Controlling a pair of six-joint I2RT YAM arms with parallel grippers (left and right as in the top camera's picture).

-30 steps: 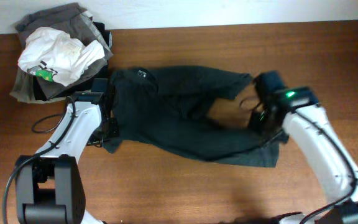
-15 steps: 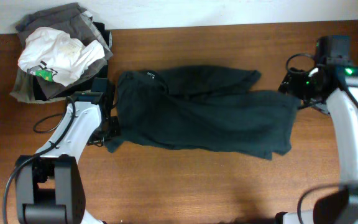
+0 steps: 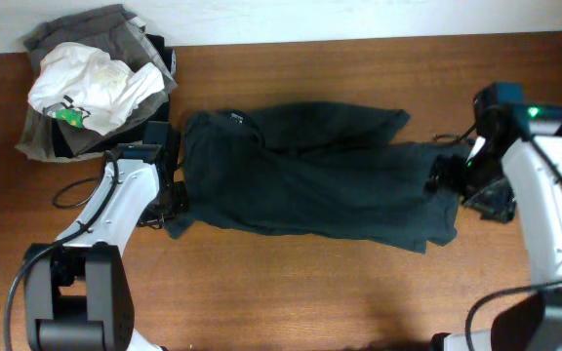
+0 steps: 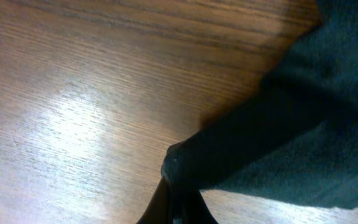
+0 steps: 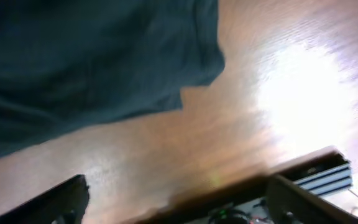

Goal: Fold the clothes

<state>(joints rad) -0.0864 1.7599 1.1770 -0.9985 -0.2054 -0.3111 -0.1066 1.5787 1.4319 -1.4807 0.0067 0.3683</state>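
Observation:
My left gripper is already pinching the shirt's corner at the other end, so my right gripper will next lower its open fingers onto the shirt's free near corner [image 3: 424, 242] [image 5: 176, 99] and close there.
The clothes, one dark teal-black T-shirt [image 3: 310, 180], lie spread lengthwise across the middle of the table. My left gripper [image 3: 172, 202] is shut on the shirt's near left corner. In the left wrist view its fingers [image 4: 166, 208] pinch a bunched fold of the shirt [image 4: 303, 112] against the wood. My right gripper [image 3: 457, 180] hovers at the shirt's right edge. Seen from the right wrist, that gripper [image 5: 179, 205] is open wide, with bare wood and the table's near edge between its fingers [image 5: 67, 199]. The shirt [image 5: 92, 62] lies ahead of them.
A heap of other clothing sits at the back left corner: a white garment with a green mark [image 3: 91, 83] on top of grey folded garments [image 3: 76, 29]. A black cable [image 3: 66, 190] loops beside my left arm. The table's back edge lies well beyond my right gripper.
My right gripper pulled the shirt's right side out to the right, opened and let it go, then came back over that edge. The shirt lies flatter and wider. The left gripper has not moved.

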